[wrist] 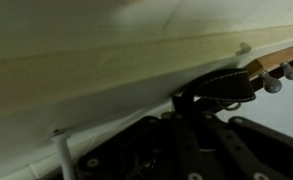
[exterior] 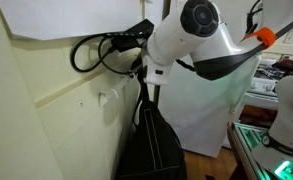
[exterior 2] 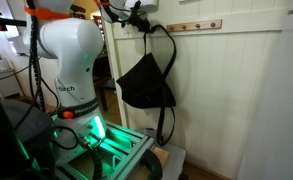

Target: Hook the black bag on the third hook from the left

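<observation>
My gripper lowers and turns beside the near end of the wooden bar next, then lets go of the strap. The strap's loop already reaches that end.
The black bag [exterior 2: 146,85] hangs in the air in front of the white panelled wall, its long thin strap [exterior 2: 168,100] looping down beside it. My gripper [exterior 2: 136,20] holds the top of the strap at the left end of a wooden rail [exterior 2: 191,26] with several small grey hooks. I cannot tell which of them is the third hook. In an exterior view the bag [exterior: 151,145] dangles below the gripper [exterior: 142,66]. The wrist view shows the strap [wrist: 218,86] pinched between the dark fingers, with grey hooks just to its right.
The robot's white base [exterior 2: 75,129] stands on a green-lit stand [exterior 2: 101,150] close to the wall. A loop of black cable [exterior: 86,50] hangs off the arm near the wall. A pale wire hook [wrist: 60,150] sticks out of the wall lower down.
</observation>
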Robot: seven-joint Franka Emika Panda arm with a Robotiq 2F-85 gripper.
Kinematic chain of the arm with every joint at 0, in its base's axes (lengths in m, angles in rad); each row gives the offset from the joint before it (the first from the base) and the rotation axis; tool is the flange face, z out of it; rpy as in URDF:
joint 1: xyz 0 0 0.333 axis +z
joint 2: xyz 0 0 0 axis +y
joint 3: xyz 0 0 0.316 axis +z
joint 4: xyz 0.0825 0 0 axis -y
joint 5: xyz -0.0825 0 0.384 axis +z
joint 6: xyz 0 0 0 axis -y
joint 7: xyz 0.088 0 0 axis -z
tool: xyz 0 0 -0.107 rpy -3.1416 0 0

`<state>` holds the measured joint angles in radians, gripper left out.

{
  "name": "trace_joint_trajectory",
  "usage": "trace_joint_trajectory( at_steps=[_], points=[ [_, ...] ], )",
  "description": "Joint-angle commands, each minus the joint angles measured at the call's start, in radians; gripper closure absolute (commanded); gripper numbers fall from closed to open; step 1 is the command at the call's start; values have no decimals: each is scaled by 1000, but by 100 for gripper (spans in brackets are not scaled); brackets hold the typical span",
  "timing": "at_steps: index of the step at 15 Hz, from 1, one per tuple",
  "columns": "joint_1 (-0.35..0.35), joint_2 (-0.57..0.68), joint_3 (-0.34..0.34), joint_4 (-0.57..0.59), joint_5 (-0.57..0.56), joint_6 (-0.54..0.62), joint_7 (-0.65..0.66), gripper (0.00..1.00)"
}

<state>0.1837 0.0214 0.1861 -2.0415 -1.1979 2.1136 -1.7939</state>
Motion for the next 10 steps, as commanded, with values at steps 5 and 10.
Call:
trace_joint_trajectory(
  at_steps=[5, 10],
  points=[
    [-4, -39, -6, -64, -255, 25, 106, 98],
    [-14, -55, -16, -143, -480, 96, 304, 98]
  ],
)
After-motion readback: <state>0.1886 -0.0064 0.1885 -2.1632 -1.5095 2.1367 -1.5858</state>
